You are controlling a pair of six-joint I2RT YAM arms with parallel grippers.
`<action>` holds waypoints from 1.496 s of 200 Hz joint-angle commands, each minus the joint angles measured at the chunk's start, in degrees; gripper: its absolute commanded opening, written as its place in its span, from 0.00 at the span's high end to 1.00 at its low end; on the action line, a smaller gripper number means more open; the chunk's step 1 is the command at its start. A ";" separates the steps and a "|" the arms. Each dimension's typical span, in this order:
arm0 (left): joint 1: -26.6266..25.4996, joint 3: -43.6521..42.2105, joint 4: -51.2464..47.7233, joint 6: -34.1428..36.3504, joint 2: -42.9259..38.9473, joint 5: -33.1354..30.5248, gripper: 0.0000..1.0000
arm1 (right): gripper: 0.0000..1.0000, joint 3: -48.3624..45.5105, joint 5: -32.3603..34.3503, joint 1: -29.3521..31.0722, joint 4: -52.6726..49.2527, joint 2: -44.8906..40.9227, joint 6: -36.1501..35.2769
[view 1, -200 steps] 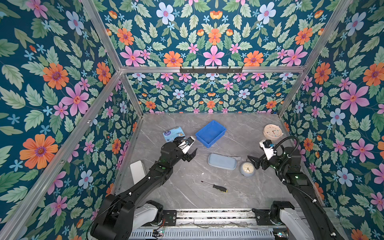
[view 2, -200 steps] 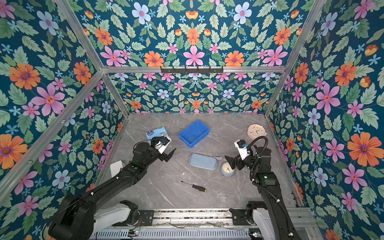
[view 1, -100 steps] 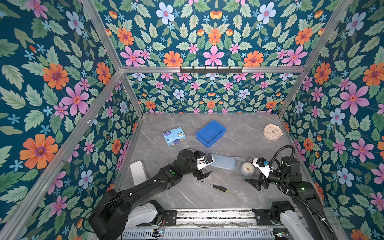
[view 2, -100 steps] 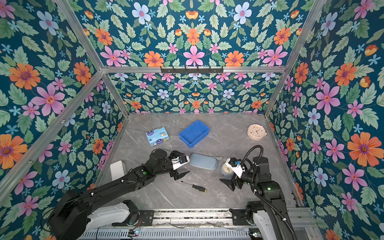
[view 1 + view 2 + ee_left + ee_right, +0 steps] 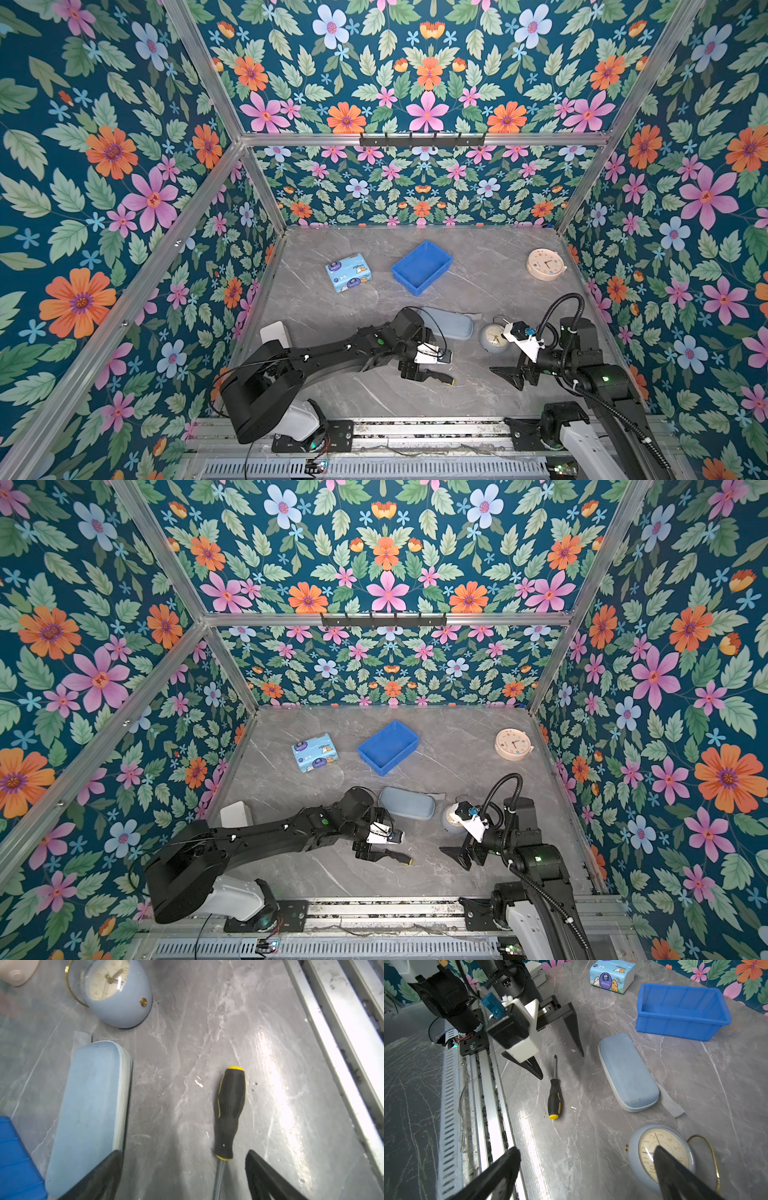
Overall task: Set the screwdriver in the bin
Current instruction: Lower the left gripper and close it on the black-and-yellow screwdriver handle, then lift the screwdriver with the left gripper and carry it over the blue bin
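I need to move my left gripper down toward the screwdriver's handle next and close on its narrow neck point(image 5: 225, 1144), because my open fingers are still above the screwdriver's thin stem.
The screwdriver point(image 5: 442, 377) point(image 5: 401, 857) lies flat on the grey table near the front edge, its black handle ending in yellow. My left gripper point(image 5: 419, 374) point(image 5: 561, 1067) hangs low over it, open. Its two fingers straddle the thin shaft just below the handle point(image 5: 229, 1109) and touch nothing. The blue bin point(image 5: 422, 268) point(image 5: 388, 746) point(image 5: 681, 1007) stands empty further back at the middle of the table. My right gripper point(image 5: 507, 378) point(image 5: 586, 1149) is open and empty, to the right of the screwdriver and well above the table.
A pale blue case point(image 5: 451, 324) lies between screwdriver and bin. A small blue-grey clock point(image 5: 492, 337) stands beside my right gripper. A pink clock point(image 5: 545, 264) sits back right, a tissue pack point(image 5: 348, 272) left of the bin, a white box point(image 5: 274, 332) at the left wall.
My left arm has swung from beside the tissue pack forward and right, down over the screwdriver. My right arm has drawn back toward the front and lowered.
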 commanded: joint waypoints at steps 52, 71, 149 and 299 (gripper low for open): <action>-0.50 10.41 -19.81 5.06 9.67 1.40 0.34 | 0.01 -0.01 3.40 0.06 -2.08 -0.15 -1.50; -0.72 11.78 -21.01 5.02 11.18 0.07 0.42 | 0.01 -0.19 3.41 0.06 -1.61 -0.09 -1.25; -2.25 17.60 -23.72 -0.39 17.75 -6.49 0.51 | 0.01 -0.79 3.76 0.02 -1.12 -0.48 -1.04; -3.94 18.03 -24.43 -3.35 19.09 -9.23 1.00 | 0.01 -0.88 4.30 0.06 -0.81 -1.10 -0.64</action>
